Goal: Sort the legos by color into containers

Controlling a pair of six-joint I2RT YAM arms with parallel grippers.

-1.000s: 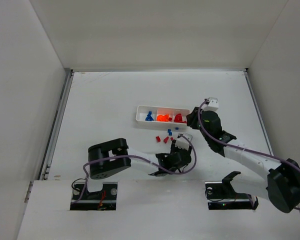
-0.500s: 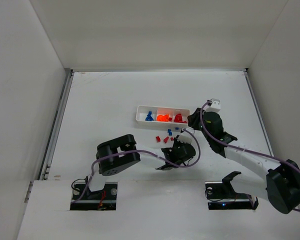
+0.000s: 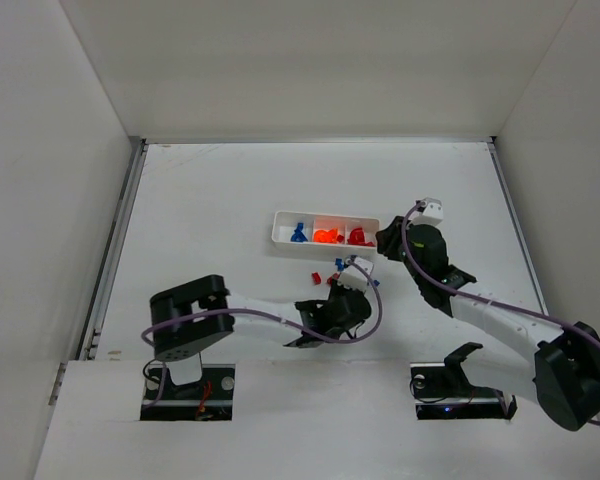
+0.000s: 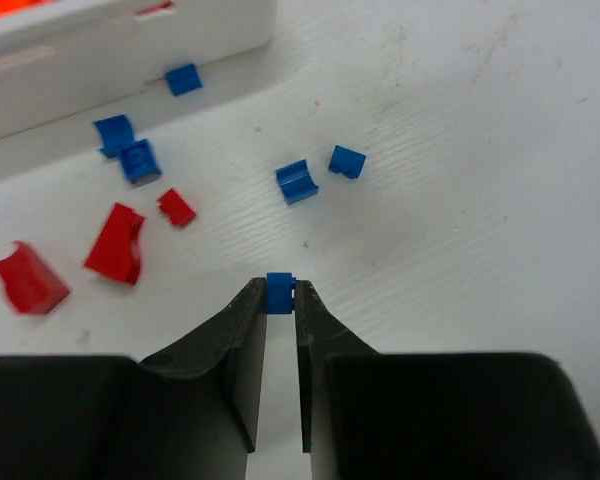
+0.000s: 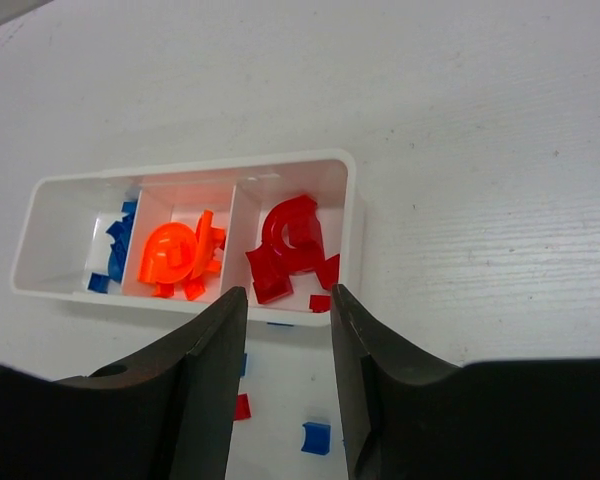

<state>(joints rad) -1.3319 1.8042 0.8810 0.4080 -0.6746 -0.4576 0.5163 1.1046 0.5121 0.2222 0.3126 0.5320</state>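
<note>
Next, my left gripper lifts outward and to the left in the top view, over the tray's blue section [image 3: 292, 230] to release, since blue legos lie in that section.
The white three-compartment tray [image 3: 280, 231] holds blue, orange and red legos, left to right. In the right wrist view they show as blue [image 5: 115, 238], orange [image 5: 176, 255] and red [image 5: 292, 240]. My left gripper [image 4: 280, 295] is shut on a tiny blue lego [image 4: 279, 292] just above the table, in front of the tray [image 4: 130, 45]. Loose red legos [image 4: 115, 243] and blue legos [image 4: 296, 181] lie ahead of it. My right gripper [image 5: 285, 305] is open and empty, over the tray's near wall [image 5: 350, 225] by the red compartment.
Loose red and blue pieces [image 3: 332, 279] lie between the tray and my left gripper [image 3: 352, 288]. My right gripper [image 3: 388, 240] sits at the tray's right end. White walls close in the table on the left, back and right.
My left arm's elbow has swung left, and its gripper has drawn slightly left and farther out. My right arm has barely moved.
</note>
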